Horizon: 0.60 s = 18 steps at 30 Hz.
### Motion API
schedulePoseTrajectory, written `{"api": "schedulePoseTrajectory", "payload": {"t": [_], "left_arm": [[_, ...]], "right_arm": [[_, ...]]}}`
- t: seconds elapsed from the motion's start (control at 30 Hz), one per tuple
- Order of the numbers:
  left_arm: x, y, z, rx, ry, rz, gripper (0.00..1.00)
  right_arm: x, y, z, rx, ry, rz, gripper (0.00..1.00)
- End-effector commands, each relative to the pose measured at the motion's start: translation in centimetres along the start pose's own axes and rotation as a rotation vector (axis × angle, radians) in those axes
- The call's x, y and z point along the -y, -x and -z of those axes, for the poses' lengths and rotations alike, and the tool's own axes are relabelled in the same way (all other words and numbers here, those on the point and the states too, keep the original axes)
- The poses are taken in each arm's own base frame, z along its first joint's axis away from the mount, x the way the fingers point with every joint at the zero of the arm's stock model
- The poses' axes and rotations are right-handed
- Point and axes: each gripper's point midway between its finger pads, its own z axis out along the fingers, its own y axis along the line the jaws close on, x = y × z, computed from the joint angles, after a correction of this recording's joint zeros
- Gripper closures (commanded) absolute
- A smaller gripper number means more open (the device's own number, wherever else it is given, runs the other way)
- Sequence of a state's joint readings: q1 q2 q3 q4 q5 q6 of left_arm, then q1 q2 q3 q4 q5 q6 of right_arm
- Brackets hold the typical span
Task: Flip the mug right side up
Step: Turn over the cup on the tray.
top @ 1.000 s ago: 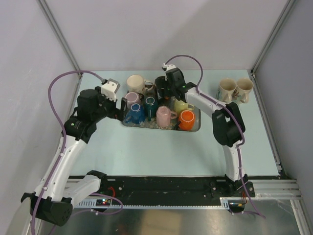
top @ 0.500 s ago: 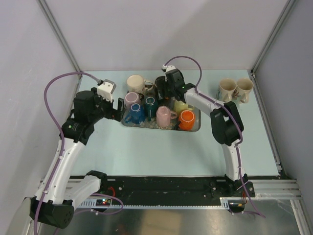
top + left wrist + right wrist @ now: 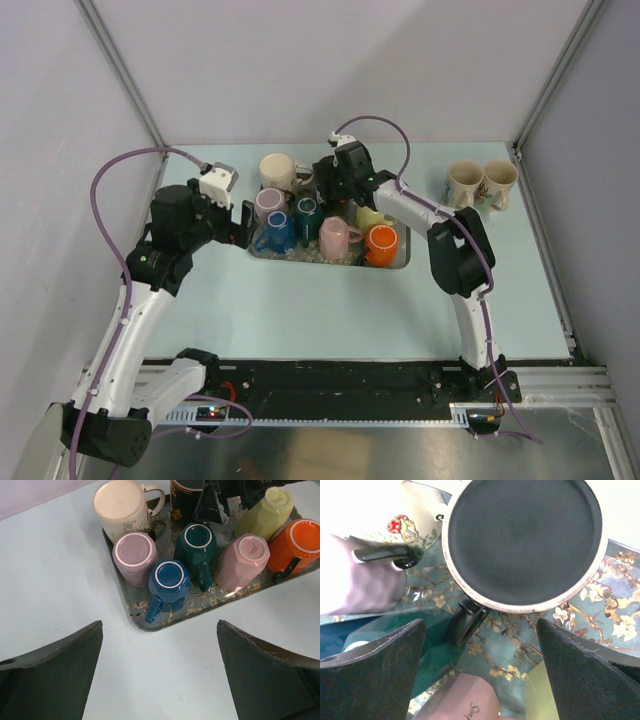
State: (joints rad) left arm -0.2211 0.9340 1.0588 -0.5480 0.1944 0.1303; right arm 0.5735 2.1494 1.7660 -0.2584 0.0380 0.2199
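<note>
I need to move my right gripper down over the black mug's handle (image 3: 466, 622), with one finger on each side of it, because that handle is slim and sticks out from the wide body.
A flowered tray (image 3: 300, 257) holds several upside-down mugs. In the left wrist view I see a cream mug (image 3: 118, 500), a lilac one (image 3: 132, 551), a blue one (image 3: 169, 577), a teal one (image 3: 198, 537), a pink one (image 3: 248, 550), a yellow one (image 3: 272, 502) and an orange one (image 3: 305, 535). A black mug (image 3: 522, 535) stands base up at the tray's back, its handle (image 3: 465, 622) pointing towards the teal mug. My right gripper (image 3: 481, 622) hovers open just above it and holds nothing. My left gripper (image 3: 160, 625) is open and empty over the table, left of the tray.
Two cream patterned mugs (image 3: 465, 180) (image 3: 498, 180) stand upright on the table at the back right. The mugs on the tray stand close together. Grey walls close in the table on three sides.
My left arm has barely moved. My right gripper has shifted slightly left and to the front over the black mug.
</note>
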Motion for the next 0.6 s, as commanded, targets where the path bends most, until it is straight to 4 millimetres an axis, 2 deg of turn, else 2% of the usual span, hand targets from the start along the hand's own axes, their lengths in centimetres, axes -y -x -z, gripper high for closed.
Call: {"api": "schedulePoseTrajectory", "payload": {"t": [0.0,0.13,0.37,0.47,0.57], "left_arm": [[-0.1,0.7,0.2,0.029,0.002,0.005,0.0],[-0.2,1.0,0.1,0.031,0.002,0.004,0.0],[0.1,0.9,-0.2,0.025,-0.02,0.015,0.0],[0.2,0.8,-0.3,0.024,-0.022,0.018,0.0],[0.3,0.7,-0.3,0.024,-0.025,0.021,0.0]], "right_arm": [[0.6,2.2,-0.9,0.075,-0.082,-0.031,0.04],[2.7,1.4,-1.0,0.058,-0.138,-0.013,0.1],[5.4,1.2,0.5,0.045,-0.125,0.045,0.26],[5.6,1.2,1.2,0.05,-0.102,0.097,0.31],[4.9,0.7,1.3,0.043,-0.047,0.156,0.36]]}}
